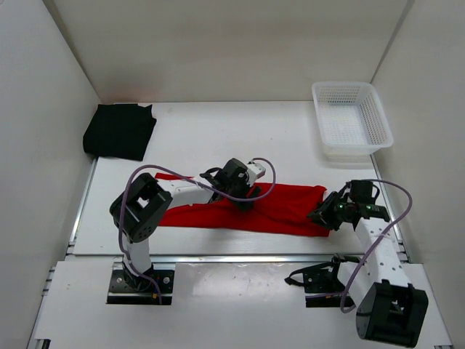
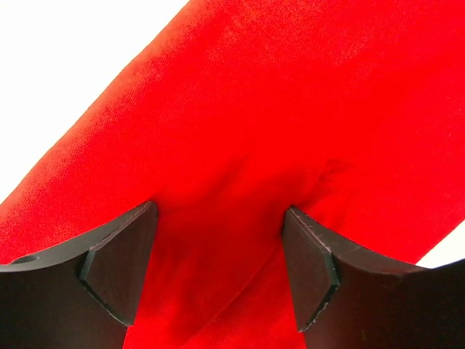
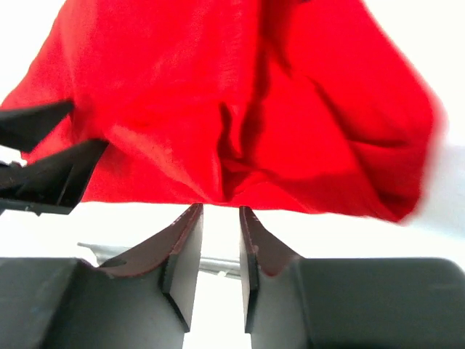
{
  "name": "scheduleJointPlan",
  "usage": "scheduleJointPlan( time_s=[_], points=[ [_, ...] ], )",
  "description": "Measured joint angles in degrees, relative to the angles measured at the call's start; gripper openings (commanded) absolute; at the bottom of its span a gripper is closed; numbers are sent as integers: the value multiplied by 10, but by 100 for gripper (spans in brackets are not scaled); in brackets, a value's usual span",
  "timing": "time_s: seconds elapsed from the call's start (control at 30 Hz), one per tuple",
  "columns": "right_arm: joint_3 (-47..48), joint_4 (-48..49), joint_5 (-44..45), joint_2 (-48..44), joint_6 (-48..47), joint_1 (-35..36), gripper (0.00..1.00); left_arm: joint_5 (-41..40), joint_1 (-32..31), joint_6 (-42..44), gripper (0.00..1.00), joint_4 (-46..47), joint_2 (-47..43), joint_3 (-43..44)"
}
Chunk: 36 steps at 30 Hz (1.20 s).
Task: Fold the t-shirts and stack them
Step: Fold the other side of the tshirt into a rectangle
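I will move my left gripper to the left in the top view next, so its fingers come onto the folded red t-shirt's loose end (image 1: 161, 176), opposite my right gripper.
The red t-shirt (image 1: 283, 207) lies folded into a long strip across the middle of the table. My left gripper (image 1: 243, 198) is down on its middle. In the left wrist view it (image 2: 218, 218) is open, with red cloth (image 2: 254, 109) between the wide-apart jaws. My right gripper (image 1: 322, 216) is at the strip's right end. In the right wrist view its jaws (image 3: 221, 207) stand close together, holding nothing, with the near edge of the red cloth (image 3: 218, 94) beyond the tips. The black t-shirt (image 1: 120, 131) lies folded at the back left. The orange t-shirt is out of view.
A white mesh basket (image 1: 352, 120) stands at the back right corner. White walls close in the table on three sides. A metal rail (image 1: 240, 257) runs along the table's near edge.
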Motion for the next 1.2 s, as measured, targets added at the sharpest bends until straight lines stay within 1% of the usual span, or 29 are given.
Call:
scheduleJointPlan(
  time_s=[0.07,0.13,0.17,0.2,0.27,0.37,0.47,0.53,0.63,0.67,0.73,0.83,0.93,1.03,1.1,1.2],
  points=[
    [0,-23,12,-24,-3,-26,27,1,2,4,78,-9,-2,2],
    [0,-28,21,-33,-9,-52,39,10,5,10,79,-39,-4,16],
    [1,-26,27,-31,-12,-60,39,17,7,13,78,-54,-7,28],
    [3,-21,33,-23,-16,-60,41,26,10,16,79,-73,-10,43],
    [11,-2,41,3,-23,-46,43,35,19,22,79,-103,-24,75],
    [33,40,47,71,-36,-21,42,26,49,28,78,-142,-57,124],
    [63,63,47,135,-48,-9,41,-3,121,35,78,-172,-112,132],
    [79,65,50,155,-53,1,42,-27,200,35,79,-199,-148,128],
    [83,63,44,147,-59,14,44,-60,322,29,79,-233,-183,98],
    [81,61,38,140,-62,16,47,-74,362,26,80,-247,-191,80],
    [71,60,28,124,-65,16,51,-99,413,21,81,-273,-197,42],
    [56,55,21,109,-68,28,53,-113,435,8,85,-310,-198,-13],
    [47,56,17,110,-72,50,54,-119,453,-6,85,-328,-196,-38],
    [35,61,11,112,-72,58,54,-118,508,-18,84,-324,-183,-38],
    [30,65,10,115,-72,61,54,-110,542,-25,81,-318,-163,-33],
    [24,73,10,119,-72,62,53,-82,561,-33,79,-309,-126,-28]
  ],
)
